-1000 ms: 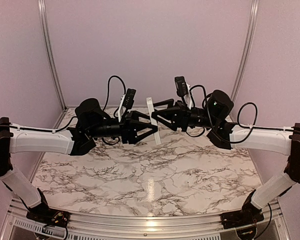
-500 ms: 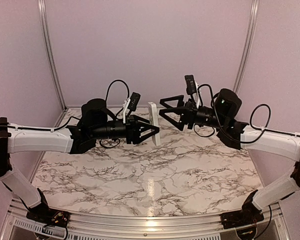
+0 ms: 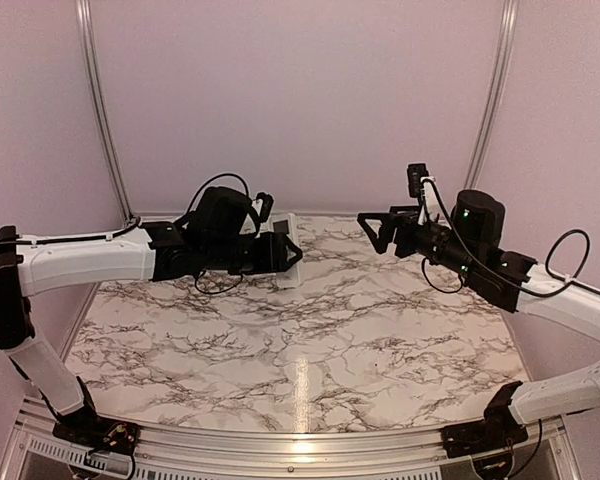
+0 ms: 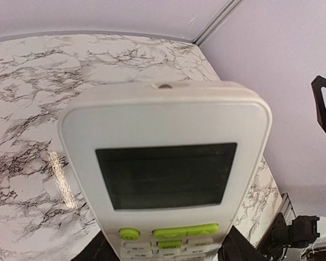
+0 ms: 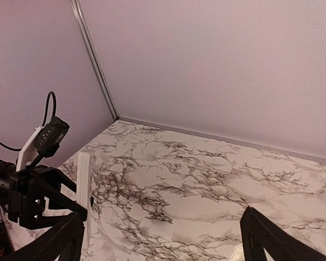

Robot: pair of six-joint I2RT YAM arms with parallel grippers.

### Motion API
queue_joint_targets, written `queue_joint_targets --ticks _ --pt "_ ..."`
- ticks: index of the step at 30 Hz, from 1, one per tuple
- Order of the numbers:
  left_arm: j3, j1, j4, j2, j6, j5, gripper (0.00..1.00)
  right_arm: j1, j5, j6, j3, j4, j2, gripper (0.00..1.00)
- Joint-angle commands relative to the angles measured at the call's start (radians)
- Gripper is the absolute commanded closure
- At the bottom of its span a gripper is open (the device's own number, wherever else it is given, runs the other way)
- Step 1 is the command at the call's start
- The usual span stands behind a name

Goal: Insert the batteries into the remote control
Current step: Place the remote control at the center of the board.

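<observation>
The bare marble below my left gripper is clear, so I will next move that gripper down with a tilt and let go of the upright remote flat there.
My left gripper (image 3: 283, 256) is shut on the white remote control (image 3: 291, 228) and holds it above the back part of the marble table (image 3: 310, 340), just left of the middle. In the left wrist view the remote (image 4: 163, 125) fills the frame, face towards the camera, with a dark display and green buttons; my black fingers (image 4: 92, 251) clamp its lower sides. My right gripper (image 3: 374, 231) is open and empty, well to the right of the remote. In the right wrist view the remote (image 5: 84, 179) shows edge-on at the left, in the left gripper (image 5: 41, 198). No batteries are in view.
Lilac walls with metal corner posts (image 3: 100, 110) close the back and sides of the table. The right wrist view shows bare marble (image 5: 206, 179) between my open fingers (image 5: 261, 239).
My right gripper has let go of the remote and drawn back to the right. My left gripper has pulled the remote left and turned it.
</observation>
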Motion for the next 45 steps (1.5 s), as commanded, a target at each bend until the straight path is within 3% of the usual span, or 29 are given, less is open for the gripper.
queue_joint_targets --ticks 1,4,13,25,45 --pt "0.133 -0.025 -0.371 0.121 -0.139 -0.176 0.68 -0.009 0.153 -0.038 0.004 -0.148 0.011 0.01" --pt "0.189 -0.043 -0.481 0.187 -0.176 -0.216 0.68 -0.008 0.135 -0.038 -0.033 -0.129 -0.002 0.01" --pt "0.271 -0.062 -0.598 0.325 -0.251 -0.252 0.69 -0.008 0.121 -0.07 -0.098 -0.104 -0.043 0.01" --pt "0.369 -0.064 -0.659 0.469 -0.248 -0.251 0.67 -0.008 0.107 -0.083 -0.141 -0.056 -0.053 0.01" --pt "0.393 -0.022 -0.659 0.602 -0.235 -0.215 0.5 -0.008 0.139 -0.073 -0.136 -0.035 -0.008 0.01"
